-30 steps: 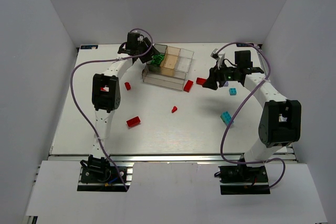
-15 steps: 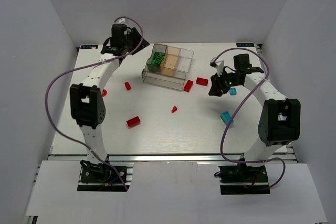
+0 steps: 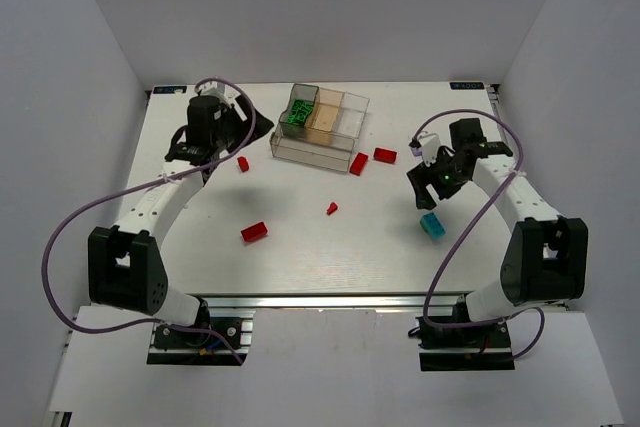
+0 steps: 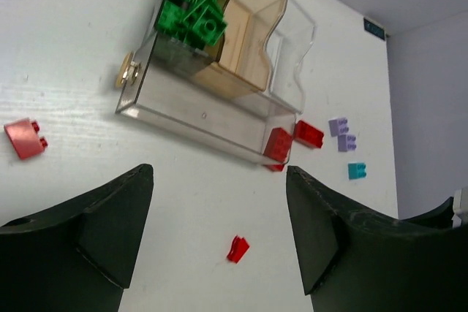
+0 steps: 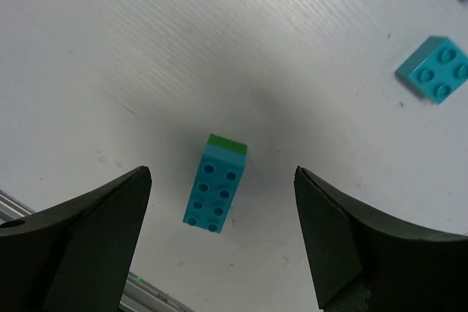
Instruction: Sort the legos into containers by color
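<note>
The cyan brick lies below, slanted between my right gripper's open fingers, so this gripper will go down next with a slight turn onto the brick's long sides.
The clear divided tray (image 3: pixel 312 151) stands at the back centre, with green bricks (image 3: pixel 298 114) in its far left compartment. They also show in the left wrist view (image 4: pixel 191 5). Red bricks lie loose on the table: one by the tray's right corner (image 3: pixel 358 163), one beside it (image 3: pixel 385 155), a tiny one (image 3: pixel 332 208) and one nearer the front (image 3: pixel 254 232). My left gripper (image 3: pixel 222 139) is open and empty, left of the tray. My right gripper (image 3: pixel 428 197) is open above a cyan brick with a green layer under it (image 5: pixel 216 184).
A red brick (image 3: pixel 243 163) lies just in front of my left gripper. In the left wrist view, pale purple bricks (image 4: pixel 340 133) and a small cyan brick (image 4: pixel 357 171) lie right of the tray. A small cyan brick (image 5: pixel 435 69) shows in the right wrist view.
My left arm has swung away from the tray's far left corner, leftward and nearer. My right gripper has moved nearer, over the cyan brick.
</note>
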Controlling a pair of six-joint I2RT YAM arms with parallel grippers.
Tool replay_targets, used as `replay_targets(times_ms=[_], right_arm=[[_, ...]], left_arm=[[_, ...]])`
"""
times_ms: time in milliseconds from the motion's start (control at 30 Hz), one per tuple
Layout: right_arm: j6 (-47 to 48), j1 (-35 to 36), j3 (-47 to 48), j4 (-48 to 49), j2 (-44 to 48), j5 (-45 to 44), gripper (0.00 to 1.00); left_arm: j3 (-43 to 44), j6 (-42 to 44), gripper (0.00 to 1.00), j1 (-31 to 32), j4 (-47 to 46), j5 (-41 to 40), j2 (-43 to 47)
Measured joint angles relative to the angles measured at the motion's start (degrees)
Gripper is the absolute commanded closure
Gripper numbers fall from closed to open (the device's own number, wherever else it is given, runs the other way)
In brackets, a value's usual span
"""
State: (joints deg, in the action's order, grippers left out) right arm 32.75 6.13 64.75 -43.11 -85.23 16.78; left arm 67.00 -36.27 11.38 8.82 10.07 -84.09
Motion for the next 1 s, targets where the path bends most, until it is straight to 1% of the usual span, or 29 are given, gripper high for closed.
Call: replay_targets(times_ms=[100, 233, 567, 867, 1000], right_arm=[[-2.27, 0.17, -2.38, 0.39, 0.02, -3.30, 0.16], [-4.46, 0.33, -4.66, 0.81, 0.00, -6.58, 0.19], [-7.58, 0.28, -10.01, 3.89, 0.00, -9.77, 0.24], [-9.25, 0.39, -10.21, 5.86, -1.46, -9.73, 0.33], [-9.75, 0.52, -10.32, 6.03, -2.03, -9.75, 0.42]], left_arm=[[-3.80, -0.17, 0.17, 0.00, 0.00, 0.04, 1.57], [-6.21, -0.44, 0.17, 0.00, -0.31, 0.26, 3.41], [-10.84, -1.88, 0.17, 0.11, -1.62, 0.35, 9.35], [-13.77, -3.17, 0.17, 0.85, -1.40, 0.26, 11.72], [-14.12, -3.45, 0.17, 0.85, -1.09, 0.22, 13.49]])
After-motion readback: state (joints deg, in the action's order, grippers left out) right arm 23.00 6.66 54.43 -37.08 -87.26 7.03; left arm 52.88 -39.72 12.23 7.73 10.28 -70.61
